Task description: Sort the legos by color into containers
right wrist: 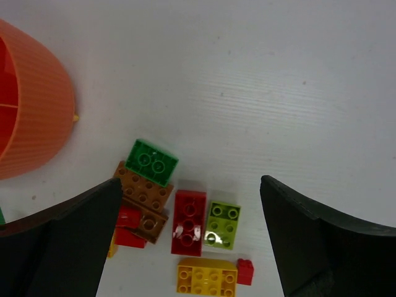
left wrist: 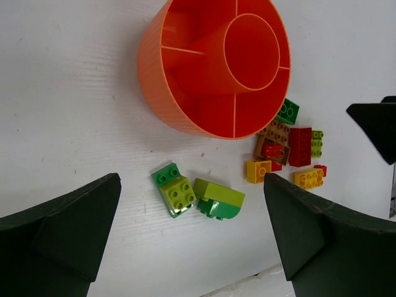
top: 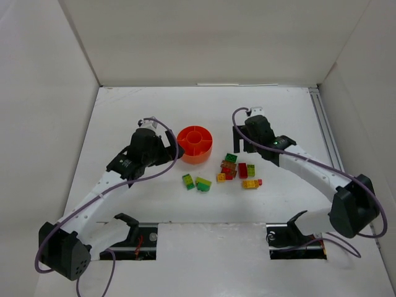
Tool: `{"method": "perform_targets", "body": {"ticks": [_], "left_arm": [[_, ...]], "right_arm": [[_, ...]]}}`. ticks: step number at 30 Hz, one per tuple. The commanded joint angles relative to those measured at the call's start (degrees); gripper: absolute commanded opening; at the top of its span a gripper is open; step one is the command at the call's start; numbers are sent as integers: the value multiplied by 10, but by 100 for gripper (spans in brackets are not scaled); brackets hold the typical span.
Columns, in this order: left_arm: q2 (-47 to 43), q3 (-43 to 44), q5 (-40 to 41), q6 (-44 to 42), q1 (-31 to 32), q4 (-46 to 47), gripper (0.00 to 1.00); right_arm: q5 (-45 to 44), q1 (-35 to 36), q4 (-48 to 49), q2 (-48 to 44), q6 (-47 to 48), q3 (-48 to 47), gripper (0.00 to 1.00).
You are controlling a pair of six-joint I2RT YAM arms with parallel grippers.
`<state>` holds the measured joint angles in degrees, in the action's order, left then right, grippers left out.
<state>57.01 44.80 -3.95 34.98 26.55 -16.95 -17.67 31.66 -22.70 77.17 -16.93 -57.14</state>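
My right gripper lowers to the left in the top view and turns onto the green brick (right wrist: 151, 162) next, which lies slanted to the gripper's fingers.
The orange dish (top: 195, 143) with its ringed containers (left wrist: 213, 68) stands mid-table; no bricks show in the sections I can see. Two green-and-lime legos (left wrist: 175, 189) (left wrist: 218, 199) lie apart from the rest, below my open left gripper (left wrist: 192, 179) (top: 168, 154), which hovers without touching them. The main pile of legos (top: 238, 170) lies right of the dish: a green brick (right wrist: 151, 162), a brown one (right wrist: 143, 192), a red one (right wrist: 189, 221), a lime one (right wrist: 223, 224) and a yellow one (right wrist: 207, 276). My right gripper (right wrist: 190, 179) (top: 240, 139) hangs open over this pile, holding nothing.
White walls close in the table on the left, back and right. A metal rail (top: 325, 133) runs along the right side. Two cut-outs with black brackets (top: 130, 226) (top: 296, 224) sit at the near edge. A right gripper finger (left wrist: 374, 124) shows in the left wrist view.
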Motion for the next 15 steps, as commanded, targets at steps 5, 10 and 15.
{"method": "perform_targets", "body": {"ticks": [5, 10, 15], "left_arm": [[-35, 28, 45, -3, 2, -16, 100], [-40, 34, 39, -3, 2, -21, 100], [-45, 34, 34, -3, 2, -26, 100]], "right_arm": [[46, 40, 78, 71, -77, -12, 89], [-42, 60, 23, 125, -174, -43, 82], [-59, 78, 1, 177, -234, -74, 82]]}}
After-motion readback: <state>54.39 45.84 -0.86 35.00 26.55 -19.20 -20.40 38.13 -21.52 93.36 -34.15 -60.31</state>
